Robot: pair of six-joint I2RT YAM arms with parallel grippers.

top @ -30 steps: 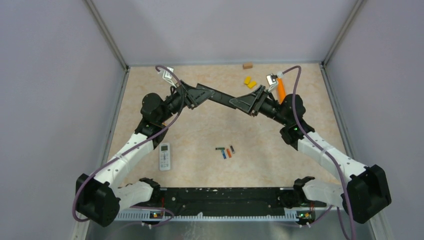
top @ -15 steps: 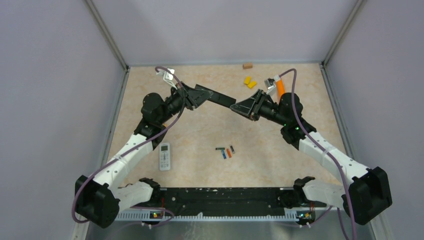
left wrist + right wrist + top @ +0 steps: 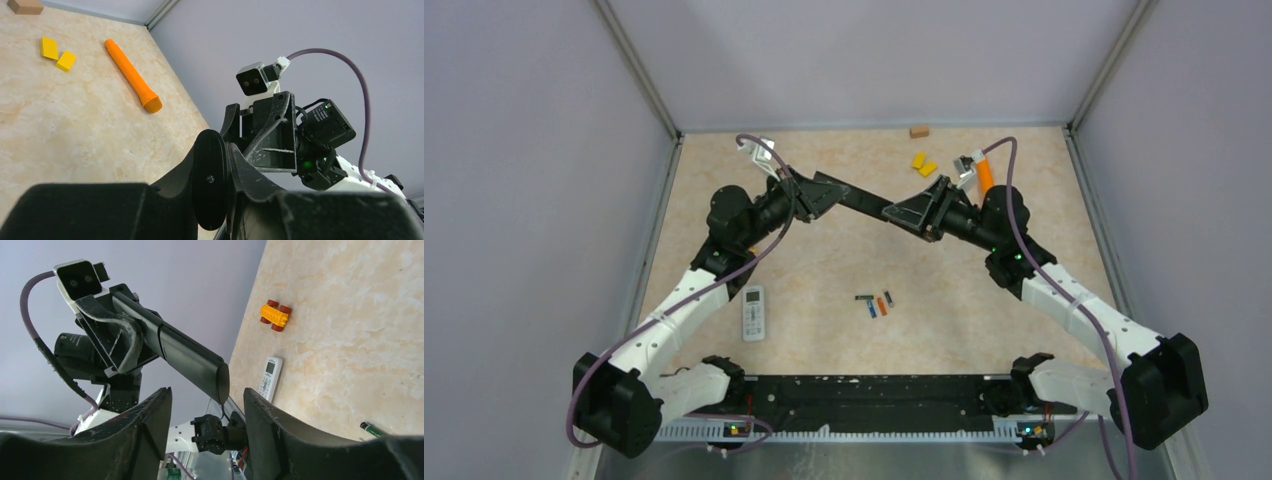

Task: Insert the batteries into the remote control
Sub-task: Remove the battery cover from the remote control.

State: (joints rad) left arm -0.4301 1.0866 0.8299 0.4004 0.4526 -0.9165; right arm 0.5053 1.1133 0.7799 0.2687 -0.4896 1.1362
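Note:
The bar's free tip is already between the fingers of my right gripper. My right gripper will next move toward my left gripper, then close on the thin black battery cover (image 3: 888,210) (image 3: 203,368).
My left gripper (image 3: 822,189) is shut on a long black remote-shaped bar (image 3: 864,200) and holds it above the table. The bar's oval end shows between the fingers in the left wrist view (image 3: 212,185). My right gripper (image 3: 906,212) is open, and its jaws stand on either side of the bar's free tip (image 3: 220,382) without touching it. Four small batteries (image 3: 876,303) lie together mid-table: one blue, one orange, two dark. One dark battery (image 3: 372,429) shows in the right wrist view. A white remote (image 3: 753,312) lies face up near the left arm and also shows in the right wrist view (image 3: 270,377).
A long orange cylinder (image 3: 986,178) lies at the back right behind my right wrist. Two yellow blocks (image 3: 923,163) and a brown block (image 3: 919,131) are by the back wall. A yellow toy car with red wheels (image 3: 275,316) sits on the table. Walls enclose three sides.
The right wrist has dropped a little, and its open jaws are still around the bar's tip. The left arm and bar have barely moved.

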